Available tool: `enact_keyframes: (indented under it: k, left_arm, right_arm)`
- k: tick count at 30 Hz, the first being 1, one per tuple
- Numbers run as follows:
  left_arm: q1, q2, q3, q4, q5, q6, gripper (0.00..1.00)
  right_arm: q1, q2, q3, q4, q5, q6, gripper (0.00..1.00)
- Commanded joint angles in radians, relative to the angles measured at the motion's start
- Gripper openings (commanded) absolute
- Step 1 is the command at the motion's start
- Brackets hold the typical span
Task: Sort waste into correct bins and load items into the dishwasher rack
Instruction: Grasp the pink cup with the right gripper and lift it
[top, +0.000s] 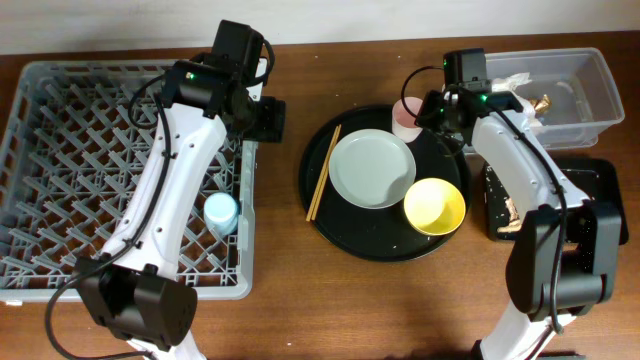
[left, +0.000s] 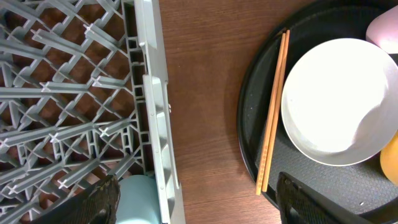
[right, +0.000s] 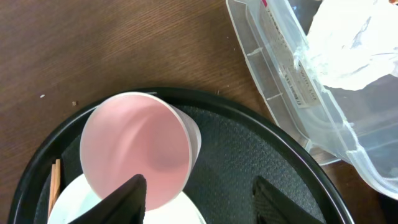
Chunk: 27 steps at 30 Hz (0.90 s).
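I will next bring my right gripper down over the pink cup's tub-side rim (top: 421, 110) (right: 189, 153) to pinch the cup's side, as its open fingers are already on either side of it.
The grey dishwasher rack (top: 60, 150) holds the light-blue cup (top: 221, 212) near its right wall. My left gripper (top: 268, 118) is open and empty, its fingers (left: 199, 205) straddling that wall with the cup (left: 140, 199) beside the left finger. The round black tray (top: 330, 215) carries the pale green plate (top: 372, 168), yellow bowl (top: 434, 206), pink cup (top: 407, 115) and two chopsticks (top: 322, 172). My right gripper (top: 440, 110) is open over the tray (right: 202, 199), its left finger at the pink cup's (right: 137, 149) rim. White tissue (right: 354, 43) lies in the clear tub (top: 590, 110).
The flat black tray (top: 590, 175) sits at the right under my right arm, with brownish scraps (top: 510, 215) at its left end. Bare wood table (left: 205, 93) separates the rack from the round tray. The tub's rim (right: 280, 68) is close to the right of the pink cup.
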Motion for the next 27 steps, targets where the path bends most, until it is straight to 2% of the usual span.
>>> enact_keyframes:
  k: [1,8,10,11,15,21,27]
  left_arm:
    - [0.001,0.006,0.011,0.003,0.008,0.013,0.8]
    - [0.001,0.006,0.011,0.006,0.007,0.013,0.8]
    - [0.001,0.006,0.011,0.011,0.007,0.013,0.8]
    - [0.001,0.006,0.011,0.012,0.008,0.013,0.8]
    - [0.001,0.006,0.011,0.016,0.008,0.013,0.8]
    - [0.001,0.006,0.011,0.02,0.008,0.013,0.8]
    - [0.001,0.006,0.011,0.019,0.079,0.013,0.8]
  right_arm:
    - [0.004,0.059,0.018,0.006,-0.005,0.011,0.5]
    - [0.007,0.106,0.019,0.013,-0.005,0.018,0.24]
    - [0.007,0.099,0.02,0.009,-0.006,0.018,0.09]
    - [0.007,0.091,0.02,0.006,-0.009,0.018,0.04]
    - [0.007,0.018,0.022,-0.03,-0.028,0.016,0.04]
    - [0.006,-0.165,0.022,-0.195,-0.064,-0.023,0.04]
    - [0.006,-0.248,0.021,-0.283,-0.272,-0.103,0.04]
